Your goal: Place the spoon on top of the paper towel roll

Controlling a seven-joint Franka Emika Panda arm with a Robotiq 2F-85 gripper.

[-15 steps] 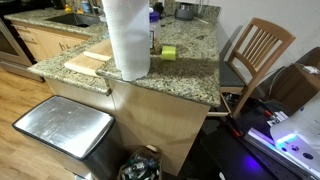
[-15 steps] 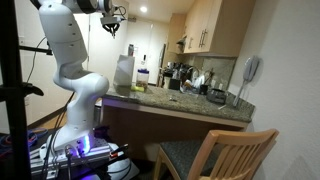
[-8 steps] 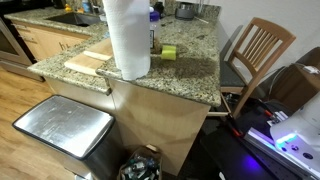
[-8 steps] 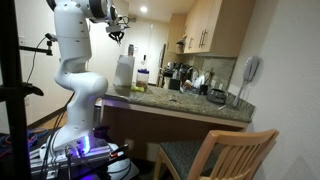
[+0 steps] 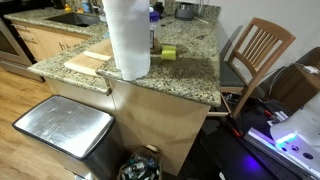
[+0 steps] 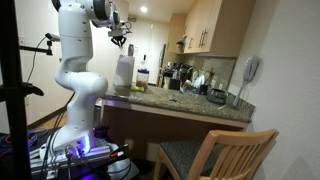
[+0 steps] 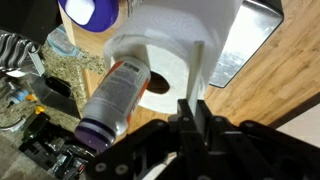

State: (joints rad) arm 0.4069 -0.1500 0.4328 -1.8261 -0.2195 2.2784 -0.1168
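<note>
The spoon goes outward and slightly down over the roll's top (image 6: 126, 57) (image 7: 179, 72) next and my gripper releases it there, since it still hangs above that paper edge.
The paper towel roll (image 5: 127, 40) stands upright on the granite counter (image 5: 190, 75), near its front edge. In an exterior view my gripper (image 6: 121, 40) hangs just above the roll (image 6: 124, 72). The wrist view looks at a slant down on the roll's top (image 7: 175, 40) and its core hole. My gripper (image 7: 192, 118) is shut on the spoon (image 7: 198, 75), a thin pale handle that sticks out between the jaws over the roll's edge. The spoon's bowl is hidden. The gripper is out of frame in the exterior view that shows the counter from the front.
A pale wooden board (image 5: 88, 62) lies beside the roll, and a yellow-green cylinder (image 5: 168, 52) sits behind it. A purple-capped bottle (image 7: 110, 100) stands close to the roll. A steel trash can (image 5: 62, 125) stands below the counter and a wooden chair (image 5: 255, 50) beside it.
My gripper has come down and moved sideways toward the roll, and now sits just above its top. The roll and the counter items have not moved.
</note>
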